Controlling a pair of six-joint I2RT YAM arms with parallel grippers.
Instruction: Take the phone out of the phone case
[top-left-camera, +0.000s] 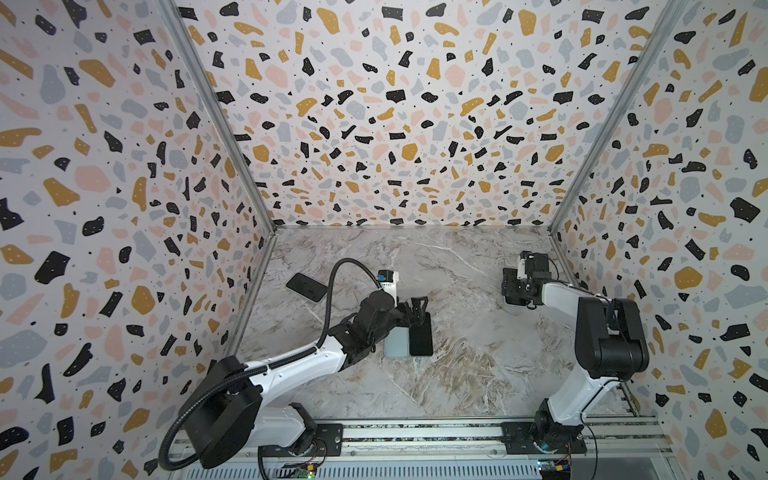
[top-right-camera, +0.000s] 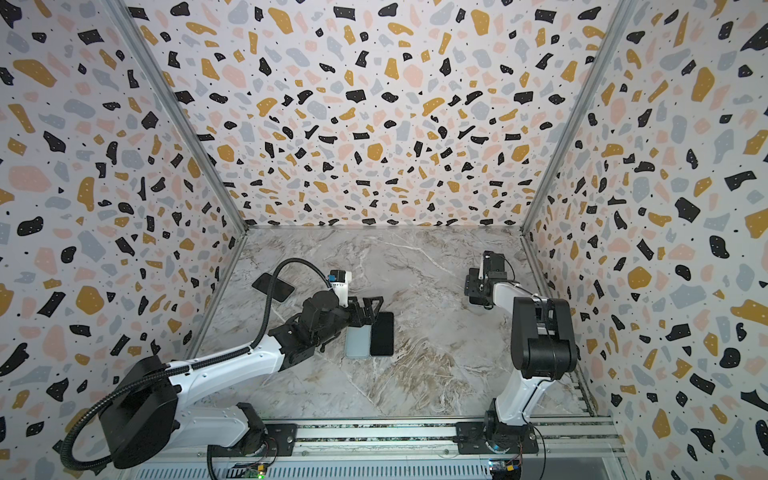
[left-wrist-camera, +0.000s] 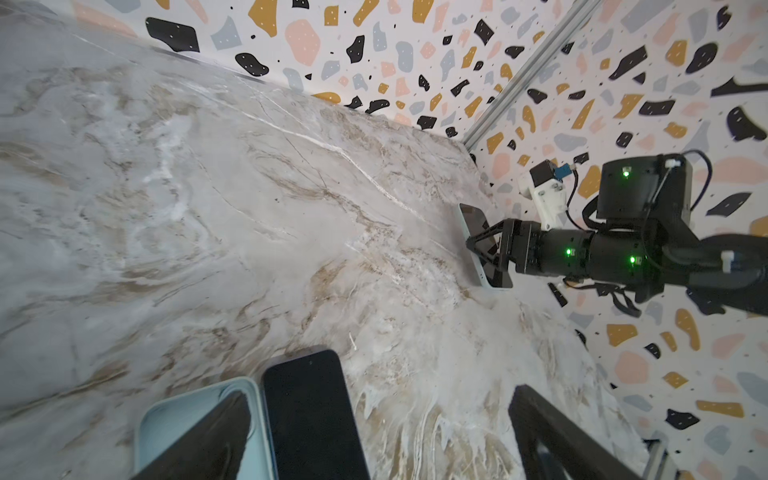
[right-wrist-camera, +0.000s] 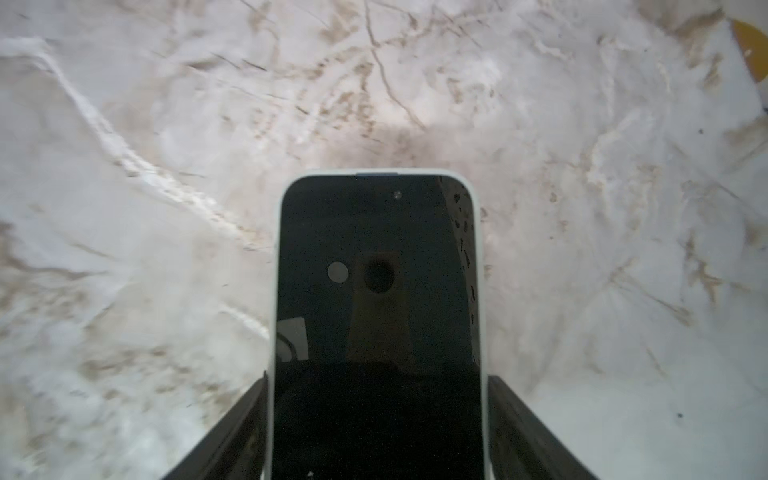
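Across the table, the case's pale edge sticks out past my right gripper's fingers, so the left gripper reaches toward that edge next, turning, and closes there.
A phone (right-wrist-camera: 376, 270) with a dark screen sits in a pale phone case (right-wrist-camera: 478, 249), and my right gripper (right-wrist-camera: 376, 399) is shut on it, one finger against each long side of the case. In the left wrist view that cased phone (left-wrist-camera: 482, 245) lies about flat, face up, at the marble table near the right wall. My left gripper (top-left-camera: 417, 307) is open at the table's middle, well above an empty pale blue case (top-left-camera: 395, 343) and a bare black phone (top-left-camera: 420, 338) lying side by side. One of its fingers (left-wrist-camera: 208, 436) hangs over the empty case.
Another bare black phone (top-left-camera: 306, 286) lies flat at the back left of the marble table (top-left-camera: 457, 382), close to the left wall. Patterned walls close in three sides. The arms' bases stand on a rail (top-left-camera: 415, 432) along the front edge.
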